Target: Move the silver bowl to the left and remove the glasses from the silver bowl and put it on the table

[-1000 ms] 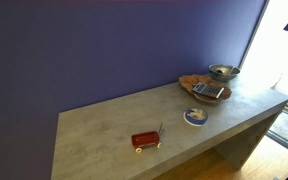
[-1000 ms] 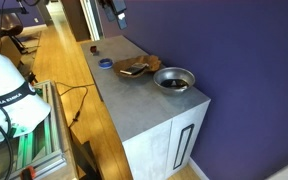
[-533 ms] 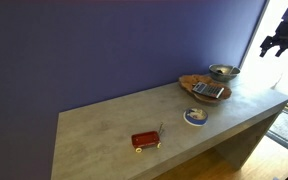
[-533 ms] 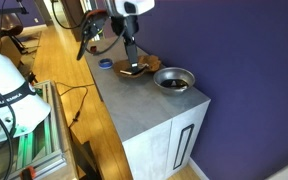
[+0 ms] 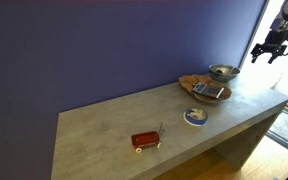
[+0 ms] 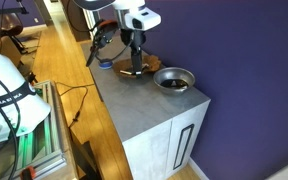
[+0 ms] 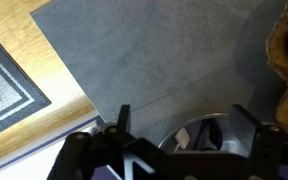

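Observation:
My gripper moves toward the purple wall next, turning and lowering over the bowl's near rim [image 6: 156,83], clear of the glasses. The bowl sits below, that way.
The silver bowl [image 5: 223,71] stands at the far end of the grey table [image 5: 104,140], behind a wooden tray. It also shows in an exterior view [image 6: 173,78] and in the wrist view [image 7: 187,136]. Something dark lies in it, apparently the glasses [image 7: 209,132]; they also show as a dark patch in an exterior view [image 6: 171,82]. My gripper [image 5: 267,52] hangs open and empty in the air above and beside the bowl. In an exterior view [image 6: 136,64] it is over the tray, just short of the bowl. In the wrist view [image 7: 181,110] the bowl lies between its fingers, below them.
A brown wooden tray [image 5: 202,90] with items on it lies next to the bowl. A small blue-and-white dish [image 5: 195,116] and a red toy wagon [image 5: 145,140] sit further along the table. The table edge and wooden floor [image 7: 24,120] are close by.
The arm has come down from high above, toward the bowl end of the table. The gripper is now lower and nearer the bowl. The objects have not moved.

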Robot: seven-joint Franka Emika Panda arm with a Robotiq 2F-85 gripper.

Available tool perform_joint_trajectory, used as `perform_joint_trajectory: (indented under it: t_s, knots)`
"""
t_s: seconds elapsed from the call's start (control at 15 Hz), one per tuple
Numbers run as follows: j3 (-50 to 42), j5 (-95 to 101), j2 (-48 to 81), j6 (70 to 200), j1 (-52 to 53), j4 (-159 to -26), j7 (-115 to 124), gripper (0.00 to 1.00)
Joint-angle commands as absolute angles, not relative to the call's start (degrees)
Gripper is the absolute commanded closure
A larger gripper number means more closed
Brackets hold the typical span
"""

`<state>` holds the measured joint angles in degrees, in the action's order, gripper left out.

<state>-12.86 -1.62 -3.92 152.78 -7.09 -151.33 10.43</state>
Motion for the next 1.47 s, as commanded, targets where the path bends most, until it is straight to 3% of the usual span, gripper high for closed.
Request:
perform_joint_trajectory:
  t_s: [0.0, 0.53, 0.67, 0.73, 0.8, 0.93, 1.4]
  knots:
    - [-11.1, -11.5, 4.9, 161.1, -7.2, -148.7, 14.3, 0.0]
    - [-5.3, -35.3, 21.7, 168.2, -10.3, -137.4, 18.2, 0.0]
    - [-4.4, -38.6, 24.3, 169.1, -10.9, -134.7, 19.0, 0.04]
    - [-4.4, -39.4, 25.6, 169.7, -11.0, -133.6, 19.4, 0.11]
    - [-4.3, -40.0, 26.7, 170.3, -11.2, -133.1, 19.7, 0.28]
    - [-4.4, -40.9, 28.2, 171.0, -11.4, -132.2, 19.9, 0.35]
    - [-1.9, -42.4, 28.2, 170.1, -14.4, -131.3, 17.8, 0.85]
